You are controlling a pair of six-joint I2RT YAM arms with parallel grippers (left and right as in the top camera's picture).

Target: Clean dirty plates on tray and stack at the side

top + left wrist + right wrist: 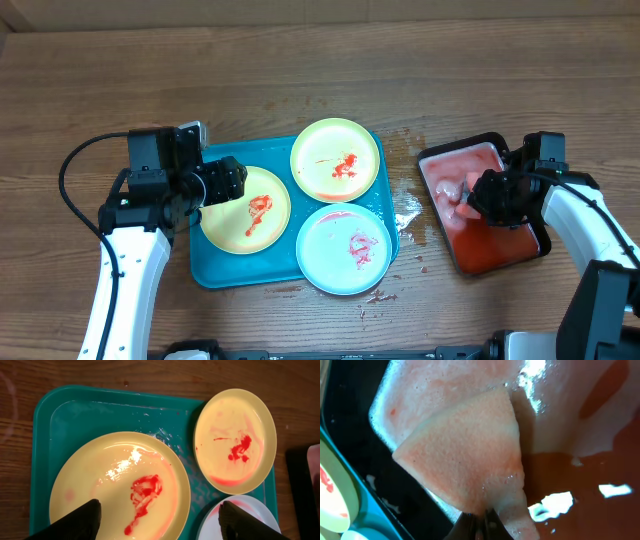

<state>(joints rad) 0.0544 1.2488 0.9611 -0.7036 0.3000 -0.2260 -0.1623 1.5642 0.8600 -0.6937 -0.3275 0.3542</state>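
My right gripper carries the wet pink sponge [470,455] left in the overhead view to foam inside the black tray's edge [420,400] next and releases it there.
Three sauce-smeared plates lie on the turquoise tray [222,275]: a yellow-green plate at left [247,209], a yellow-green plate at the back [335,160] and a pale blue-white plate at the front [345,248]. My left gripper [226,181] is open above the left plate [120,485]; its fingertips [160,520] straddle that plate's near edge. The back plate [235,440] and the white plate [250,515] also show there. My right gripper [482,522] is shut on a wet pink sponge [470,455] over the black tray [435,160] of red liquid.
The black tray [350,415] of red liquid stands right of the turquoise tray [355,510], with foam in it. Drops and smears wet the wooden table [408,212] between the two trays. Bare wood lies behind and to the left of the turquoise tray [45,425].
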